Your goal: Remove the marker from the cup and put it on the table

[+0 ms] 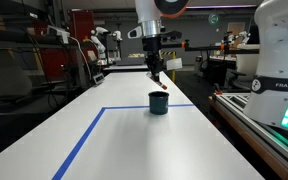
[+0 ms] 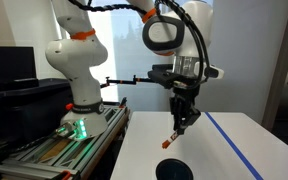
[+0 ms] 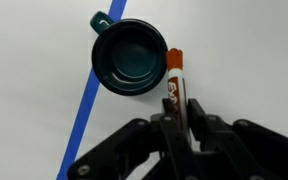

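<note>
My gripper is still holding the marker (image 1: 158,84) close above the cup, so it should move outward and clear of the cup next as it lowers, and release the marker on the open tabletop.
My gripper (image 3: 180,112) is shut on the marker (image 3: 174,75), a thin white stick with an orange-red cap and red lettering. It hangs tip down from the fingers, out of the cup and above it. In an exterior view the gripper (image 1: 155,71) holds the marker (image 1: 158,84) just above the dark teal cup (image 1: 158,102). In an exterior view the marker (image 2: 172,136) hangs over the cup (image 2: 173,170). In the wrist view the empty cup (image 3: 132,56) with its handle sits on the white table (image 3: 34,70), beside the marker.
Two blue tape lines (image 1: 84,135) meet at a corner on the table; one line (image 3: 82,110) runs past the cup. The bench with the white robot base (image 1: 279,60) stands beside the table. Shelves and other robots fill the background.
</note>
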Robot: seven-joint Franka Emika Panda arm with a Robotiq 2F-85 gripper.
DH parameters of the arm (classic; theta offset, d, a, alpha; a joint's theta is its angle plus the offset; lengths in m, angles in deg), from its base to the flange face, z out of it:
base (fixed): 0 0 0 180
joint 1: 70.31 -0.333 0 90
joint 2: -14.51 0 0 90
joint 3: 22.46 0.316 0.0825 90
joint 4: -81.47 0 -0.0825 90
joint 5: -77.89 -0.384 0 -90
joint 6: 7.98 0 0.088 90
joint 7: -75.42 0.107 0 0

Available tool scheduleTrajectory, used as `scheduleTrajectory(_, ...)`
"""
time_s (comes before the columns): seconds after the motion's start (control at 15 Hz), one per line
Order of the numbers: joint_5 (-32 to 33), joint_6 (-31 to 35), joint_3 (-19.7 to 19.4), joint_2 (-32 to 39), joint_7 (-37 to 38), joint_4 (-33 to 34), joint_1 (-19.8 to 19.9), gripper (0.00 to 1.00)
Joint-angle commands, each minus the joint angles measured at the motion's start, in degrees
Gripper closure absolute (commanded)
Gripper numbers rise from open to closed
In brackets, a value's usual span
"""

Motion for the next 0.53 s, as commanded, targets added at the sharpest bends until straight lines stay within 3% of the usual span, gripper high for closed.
scheduleTrajectory(0.0, -2.07, -5.31, 1.77, -0.59, 2.75, 1.57, -3.83, 0.95)
scheduleTrajectory(0.47, -6.38, 1.29, 4.01, 8.35, 5.50, 4.02, -7.35, 0.95)
